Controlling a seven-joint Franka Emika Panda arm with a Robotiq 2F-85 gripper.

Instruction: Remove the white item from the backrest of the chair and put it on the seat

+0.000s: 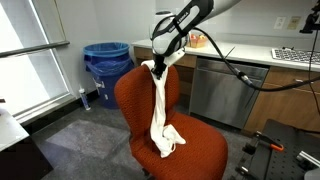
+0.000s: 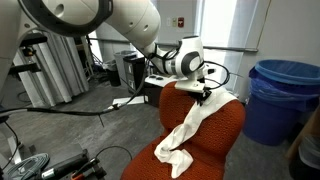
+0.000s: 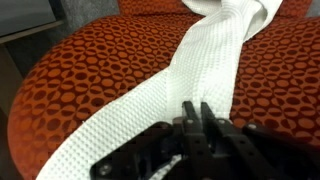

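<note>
Next, the gripper moves down toward the crumpled lower end (image 1: 166,139) below it on the seat and releases the cloth, since the cloth still hangs down the backrest (image 1: 135,90).
The white item (image 1: 160,105) is a long white cloth hanging from my gripper (image 1: 157,66) down the front of the rust-orange backrest (image 1: 135,90), with its lower end crumpled on the seat (image 1: 195,150) of the chair. In an exterior view the cloth (image 2: 190,130) runs from the gripper (image 2: 205,97) down to the seat (image 2: 205,160). In the wrist view the gripper (image 3: 198,115) is shut on the cloth's top end (image 3: 205,65), which stretches away over the orange fabric (image 3: 90,70).
A blue bin (image 1: 105,62) stands behind the chair, seen also in an exterior view (image 2: 280,95). A counter with wooden cabinets (image 1: 225,90) lies at the back. Black equipment (image 1: 285,150) stands beside the seat. Cables and racks (image 2: 50,70) fill one side.
</note>
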